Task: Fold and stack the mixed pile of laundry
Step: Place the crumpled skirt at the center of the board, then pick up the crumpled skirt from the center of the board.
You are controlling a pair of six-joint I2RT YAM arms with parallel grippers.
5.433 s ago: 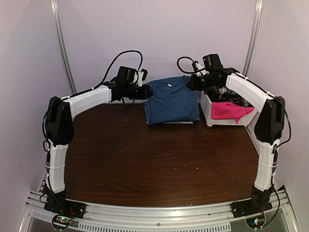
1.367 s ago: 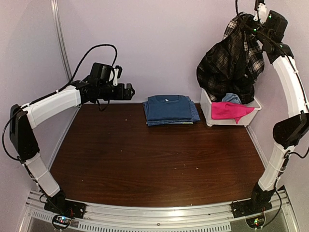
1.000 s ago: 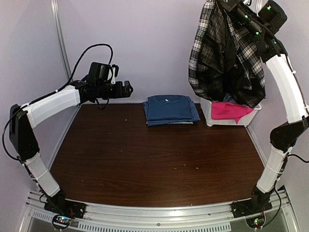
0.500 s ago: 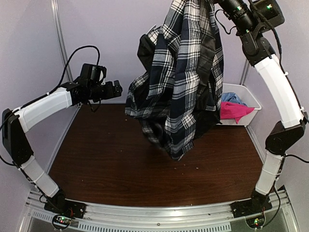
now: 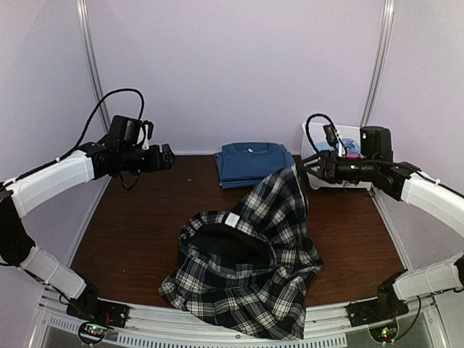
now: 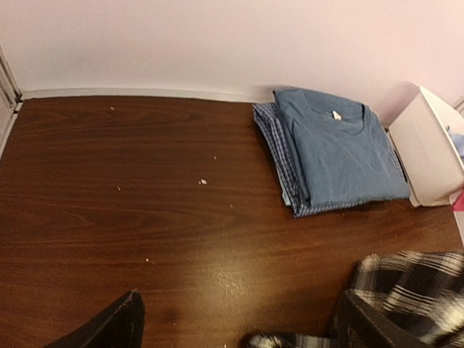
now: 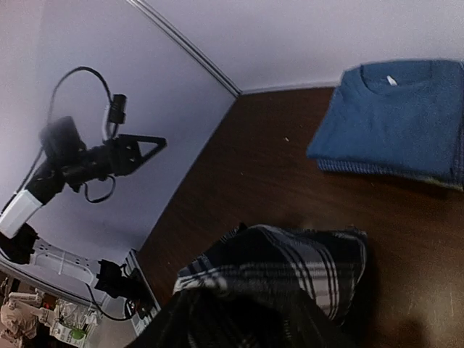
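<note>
The left gripper will next lower back and to the right in the top view onto the skirt's corner beside the dark opening (image 5: 190,225), as that corner still lies unheld.
The black-and-white plaid skirt (image 5: 246,268) lies crumpled over the near middle of the table, its lower hem hanging past the front edge. One corner rises to my right gripper (image 5: 304,165), which hovers well above the table beside the bin. In the right wrist view the plaid skirt (image 7: 290,268) shows behind the jaws, which are parting to let it go. The folded dark blue T-shirt (image 5: 250,161) rests at the back on a blue checked piece (image 6: 279,152). My left gripper (image 5: 165,156) hangs open and empty over the back left; its wrist view shows the T-shirt (image 6: 341,148) and the plaid skirt (image 6: 413,279).
The white bin (image 5: 319,181) stands at the back right, with a bit of pink and pale blue cloth (image 5: 351,147) showing behind my right arm. The bin's side (image 6: 431,156) shows in the left wrist view. The wall runs close behind the stack.
My right arm has swung down from high up, and the plaid skirt has dropped from hanging in the air onto the table. The left arm has moved well to the left.
</note>
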